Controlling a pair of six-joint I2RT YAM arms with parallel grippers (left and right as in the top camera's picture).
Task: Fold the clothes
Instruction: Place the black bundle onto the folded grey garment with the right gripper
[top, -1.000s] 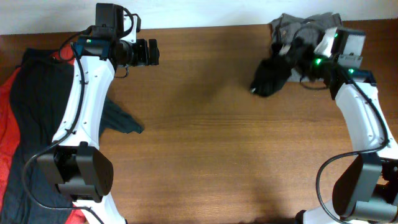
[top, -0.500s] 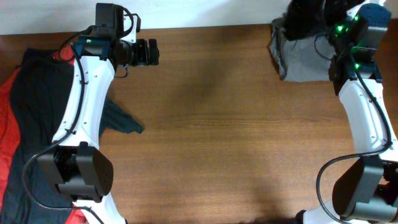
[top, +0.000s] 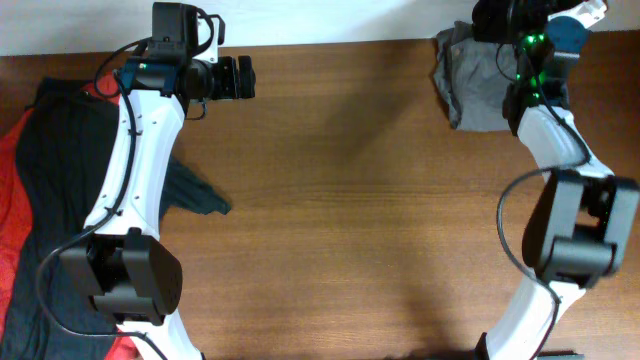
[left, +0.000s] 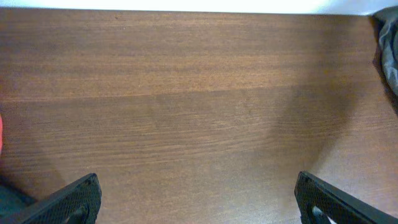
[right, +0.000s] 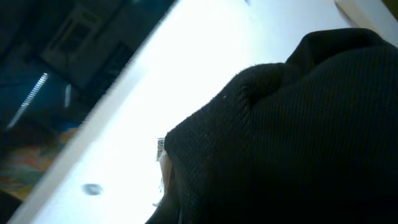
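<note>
The grey garment (top: 472, 82) is folded below the raised black knit garment, so I will lower my right gripper onto that grey garment and release the black one there.
My right gripper (top: 512, 22) is raised at the table's far right corner and is shut on a black knit garment (top: 490, 14). That garment (right: 280, 137) covers the lower right part of the right wrist view and hides the fingers. A grey garment (top: 472, 82) lies crumpled on the table just below it. My left gripper (top: 243, 78) is open and empty, hovering over bare wood at the far left-centre. Its two finger tips show at the bottom corners of the left wrist view (left: 199, 199). A pile of black and red clothes (top: 50, 180) lies at the left edge.
A dark teal cloth corner (top: 197, 196) sticks out from the left pile toward the table's middle. The wooden table (top: 350, 230) ends at a white wall along the far edge. The grey garment's edge shows at the right of the left wrist view (left: 389, 43).
My right gripper has swung the black garment up over the grey one and back toward the far edge. The grey garment stays on the table. The left arm has not moved.
</note>
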